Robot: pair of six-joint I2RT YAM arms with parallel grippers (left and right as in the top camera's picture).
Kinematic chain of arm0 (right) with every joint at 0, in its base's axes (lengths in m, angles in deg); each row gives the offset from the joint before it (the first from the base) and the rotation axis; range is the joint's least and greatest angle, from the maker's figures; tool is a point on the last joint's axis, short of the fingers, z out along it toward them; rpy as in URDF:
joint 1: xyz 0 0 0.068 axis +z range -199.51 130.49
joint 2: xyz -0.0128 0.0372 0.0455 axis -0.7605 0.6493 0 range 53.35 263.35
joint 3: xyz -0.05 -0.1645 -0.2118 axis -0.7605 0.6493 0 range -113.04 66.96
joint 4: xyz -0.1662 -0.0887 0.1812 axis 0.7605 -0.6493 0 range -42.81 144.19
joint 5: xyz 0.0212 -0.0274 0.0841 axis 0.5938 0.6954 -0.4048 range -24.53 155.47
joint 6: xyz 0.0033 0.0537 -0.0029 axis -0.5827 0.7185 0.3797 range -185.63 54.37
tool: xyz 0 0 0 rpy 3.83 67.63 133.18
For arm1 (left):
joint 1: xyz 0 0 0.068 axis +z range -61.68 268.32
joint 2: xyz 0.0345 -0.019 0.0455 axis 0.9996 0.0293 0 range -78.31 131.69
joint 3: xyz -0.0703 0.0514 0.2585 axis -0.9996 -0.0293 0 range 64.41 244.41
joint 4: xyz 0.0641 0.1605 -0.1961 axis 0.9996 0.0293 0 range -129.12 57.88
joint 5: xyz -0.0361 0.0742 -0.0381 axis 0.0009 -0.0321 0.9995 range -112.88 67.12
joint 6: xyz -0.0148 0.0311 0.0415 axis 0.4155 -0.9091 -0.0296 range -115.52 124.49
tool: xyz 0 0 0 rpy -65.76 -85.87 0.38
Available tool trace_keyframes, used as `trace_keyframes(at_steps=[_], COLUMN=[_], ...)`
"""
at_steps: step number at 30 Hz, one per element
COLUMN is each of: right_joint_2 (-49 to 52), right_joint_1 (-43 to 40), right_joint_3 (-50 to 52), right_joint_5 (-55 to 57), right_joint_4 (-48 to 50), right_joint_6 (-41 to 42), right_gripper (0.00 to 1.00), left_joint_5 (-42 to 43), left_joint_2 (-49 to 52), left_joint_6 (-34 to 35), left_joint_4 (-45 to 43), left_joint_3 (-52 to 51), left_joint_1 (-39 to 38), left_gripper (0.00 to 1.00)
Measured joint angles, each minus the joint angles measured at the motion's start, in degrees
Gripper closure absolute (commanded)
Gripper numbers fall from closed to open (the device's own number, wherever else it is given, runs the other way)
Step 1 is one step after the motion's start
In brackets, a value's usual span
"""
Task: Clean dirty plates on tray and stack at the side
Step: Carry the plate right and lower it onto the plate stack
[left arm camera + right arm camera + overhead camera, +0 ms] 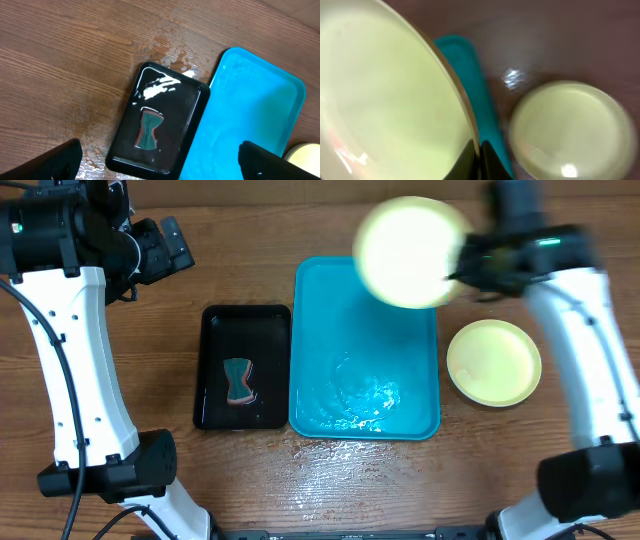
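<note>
The held plate is in my right gripper. My right gripper needs to move back next, away from the turquoise tray, and lower the held plate onto the plate that is already beside the tray.
My right gripper is shut on the rim of a pale yellow-green plate and holds it in the air above the far right corner of the turquoise tray. In the right wrist view the fingers pinch the held plate's edge. Another plate lies on the table right of the tray; it also shows in the right wrist view. The tray holds water and no plates. My left gripper is open and empty, high above the black tray.
A small black tray left of the turquoise tray holds a green and red sponge. The wooden table is wet around both trays. The turquoise tray's corner shows in the left wrist view.
</note>
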Motion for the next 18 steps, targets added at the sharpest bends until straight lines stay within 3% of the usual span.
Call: trace_keyframes(at_steps=[4,9,18], right_joint_2=[0.0,0.3,0.8], right_joint_1=[-11.7,-21.4,-24.9], right_joint_3=[4.4,17.6,32.4], right_joint_5=[-1.5,-2.8,-5.2], right_joint_4=[-5.2,-2.9,4.2], right_joint_6=[0.2,0.3,0.3], right_gripper=[0.96,0.96,0.92], left_joint_5=[0.0,0.0,0.2], left_joint_2=[0.0,0.0,0.0], left_joint_6=[-0.1,-0.1,-0.2], left_joint_4=[0.0,0.0,0.0], left_joint_3=[0.0,0.0,0.0], left_joint_1=[0.0,0.0,0.0], left_gripper=[0.00,0.00,0.00])
